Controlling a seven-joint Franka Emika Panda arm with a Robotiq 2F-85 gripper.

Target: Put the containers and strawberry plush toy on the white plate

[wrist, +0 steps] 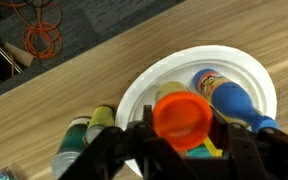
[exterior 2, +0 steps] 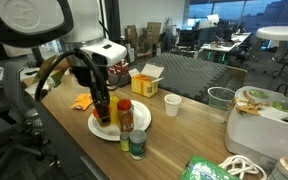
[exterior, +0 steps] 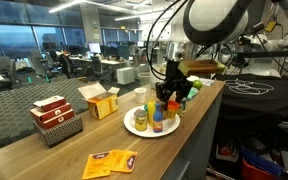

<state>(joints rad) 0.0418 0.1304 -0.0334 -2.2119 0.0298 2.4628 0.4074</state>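
My gripper should next lower the orange jar (exterior 2: pixel 125 113) onto the white plate below it, beside the blue-ended bottle and inside the plate's rim, and let it go there.
The white plate (wrist: pixel 246 62) lies on the wooden counter, and it shows in both exterior views (exterior: pixel 134 127) (exterior 2: pixel 106 131). My gripper (wrist: pixel 182 138) hangs over the plate's near side, shut on the orange jar (wrist: pixel 179 112), whose orange-red lid sits between the two black fingers. In an exterior view the jar (exterior 2: pixel 125 113) stands upright on the plate beside my gripper (exterior 2: pixel 104 108). A bottle with a blue end (wrist: pixel 229 97) stands upright on the plate. The pale green jar (wrist: pixel 88 131) (exterior 2: pixel 136 146) stands off the plate, right by its rim. A yellow bottle (exterior: pixel 158 122) is on the plate. The strawberry plush toy is hidden.
A yellow cardboard box (exterior: pixel 101 101) (exterior 2: pixel 147 79) and a white cup (exterior 2: pixel 172 104) stand beyond the plate. Red-and-white boxes (exterior: pixel 56 119) and orange packets (exterior: pixel 111 162) lie further along the counter. The counter edge runs close to the green jar.
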